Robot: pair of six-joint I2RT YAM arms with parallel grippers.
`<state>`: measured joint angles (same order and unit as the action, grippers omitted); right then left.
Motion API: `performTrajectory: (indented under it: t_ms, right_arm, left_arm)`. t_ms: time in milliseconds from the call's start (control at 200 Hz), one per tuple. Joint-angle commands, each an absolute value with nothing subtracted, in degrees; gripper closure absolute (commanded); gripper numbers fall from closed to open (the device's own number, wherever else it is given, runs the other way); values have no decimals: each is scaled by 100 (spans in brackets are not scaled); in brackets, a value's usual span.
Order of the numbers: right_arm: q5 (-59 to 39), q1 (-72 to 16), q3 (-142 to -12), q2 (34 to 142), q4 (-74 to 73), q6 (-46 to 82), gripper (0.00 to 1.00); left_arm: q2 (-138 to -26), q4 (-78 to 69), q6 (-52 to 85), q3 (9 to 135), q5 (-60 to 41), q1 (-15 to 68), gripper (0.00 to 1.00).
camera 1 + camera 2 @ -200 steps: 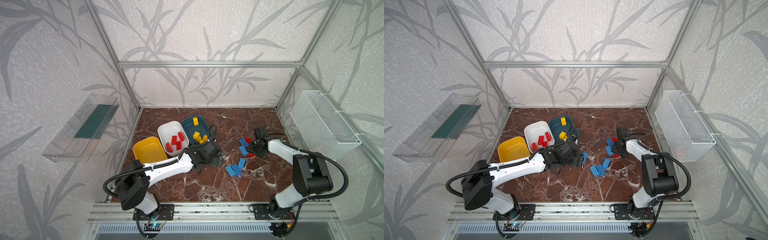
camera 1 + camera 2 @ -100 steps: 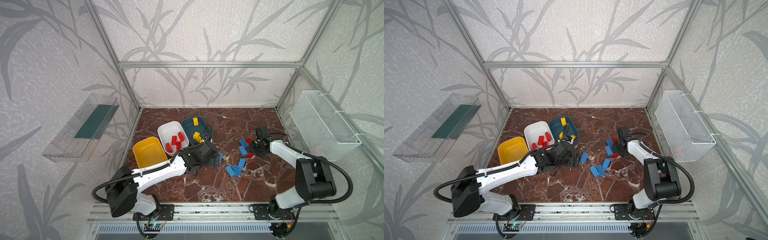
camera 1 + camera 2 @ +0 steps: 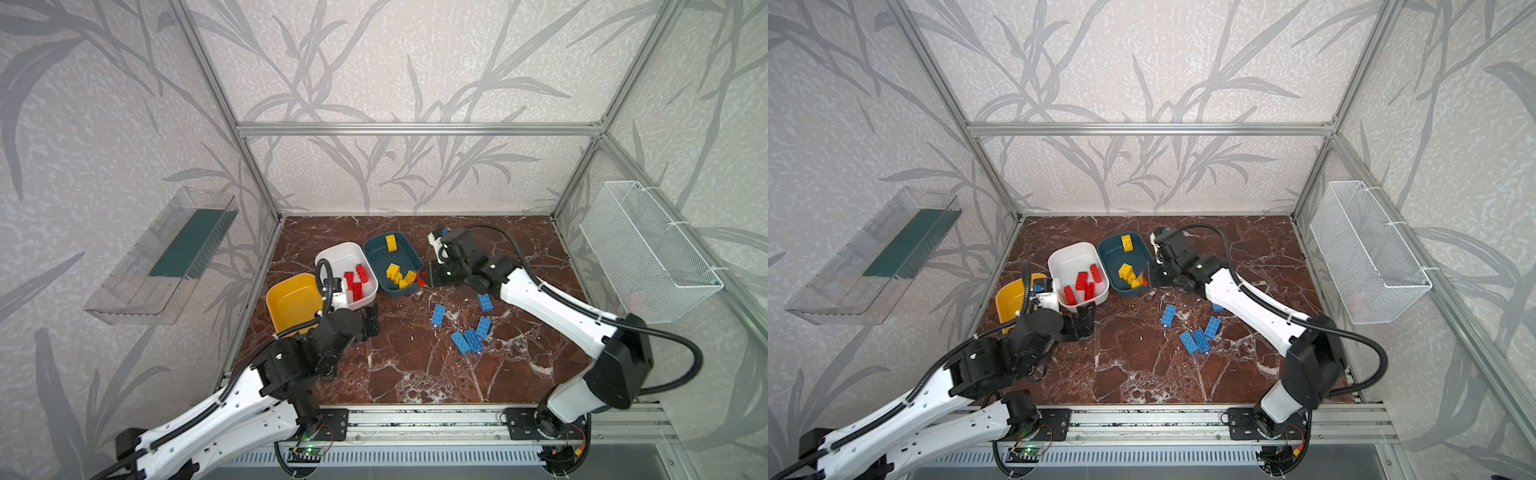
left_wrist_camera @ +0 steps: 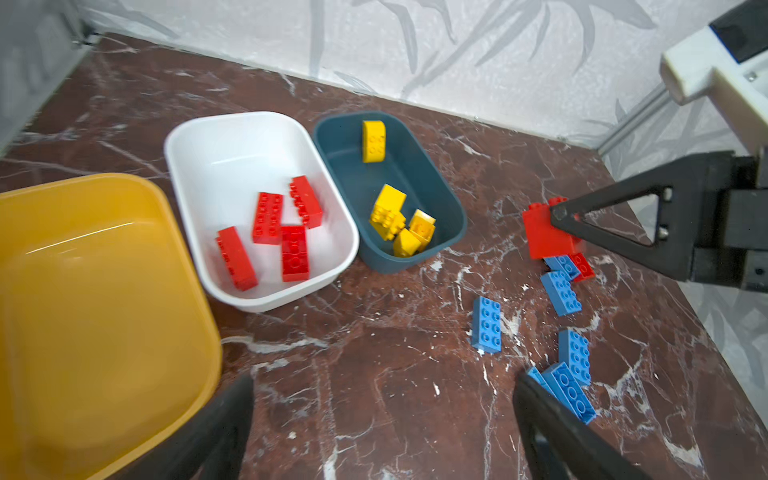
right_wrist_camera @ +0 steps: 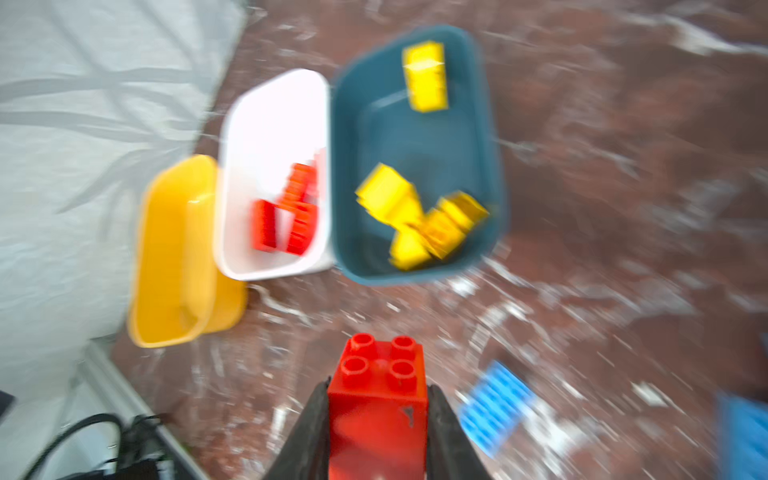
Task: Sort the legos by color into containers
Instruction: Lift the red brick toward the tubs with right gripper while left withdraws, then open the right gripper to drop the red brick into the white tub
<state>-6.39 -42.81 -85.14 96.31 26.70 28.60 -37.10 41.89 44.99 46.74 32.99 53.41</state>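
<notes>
Next, my right gripper carries the matching red lego across and releases it in the white container [image 3: 332, 257] with red legos, past the teal one from my right gripper.
My right gripper [image 5: 378, 390] is shut on a squarish red lego [image 5: 380, 368] and holds it off the floor beside the dark teal container [image 3: 376, 249], which holds yellow legos [image 3: 397, 272]. The white container [image 3: 332, 257] next to it holds several red legos [image 3: 357, 278]. The mustard yellow container [image 3: 291, 299] holds nothing. Several blue legos [image 3: 469, 340] lie on the marble floor, and one red lego [image 4: 584, 266] rests among them. My left gripper [image 4: 382, 432] hangs open over bare floor in front of the white container.
A white wire-mesh basket [image 3: 648, 249] hangs on the right wall and a clear plastic tray [image 3: 166, 257] on the left wall. Aluminium frame posts stand at the back corners. The right arm's cable [image 3: 498, 237] arcs above the floor to the right of the teal container.
The right gripper closed on the red lego among the blue ones and carried it left to the teal container. The left arm drew back towards the front left.
</notes>
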Motion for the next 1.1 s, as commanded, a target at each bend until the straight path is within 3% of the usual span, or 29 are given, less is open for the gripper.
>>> performTrajectory:
  t_ms: [0, 360, 440, 515, 610, 705, 900, 1095]
  right_arm:
    - [-1025, -4594, -9481, 10666, 2563, 2839, 74]
    - [-1439, -4953, -12387, 13195, 2994, 3170, 69]
    - [-1443, -4957, -12590, 13376, 3021, 3175, 60]
    - [-1403, -4957, -12665, 13389, 3057, 3098, 46]
    - [-1337, -4925, -12464, 13116, 2938, 2994, 30]
    - [-1317, -4818, -11943, 12595, 2673, 2924, 24]
    - [-1414, -4222, -10203, 11059, 2161, 2731, 22]
    - [-1641, -2917, -8422, 9457, 2293, 2698, 23]
  left_arm:
    - [-3236, 5311, 4947, 4630, 3976, 5201, 4]
    - [-2539, 5923, 5344, 4333, 3752, 5098, 4]
    - [-2605, 5893, 5311, 4316, 3711, 5098, 5]
    - [-2688, 5807, 5242, 4340, 3692, 5091, 5]
    - [-2921, 5516, 5008, 4397, 3676, 5089, 5]
    - [-3437, 5146, 4701, 4600, 3636, 5089, 5]
    - [-4824, 4060, 4185, 5012, 3179, 5089, 5]
    - [-6355, 3071, 3952, 5490, 2594, 5088, 5]
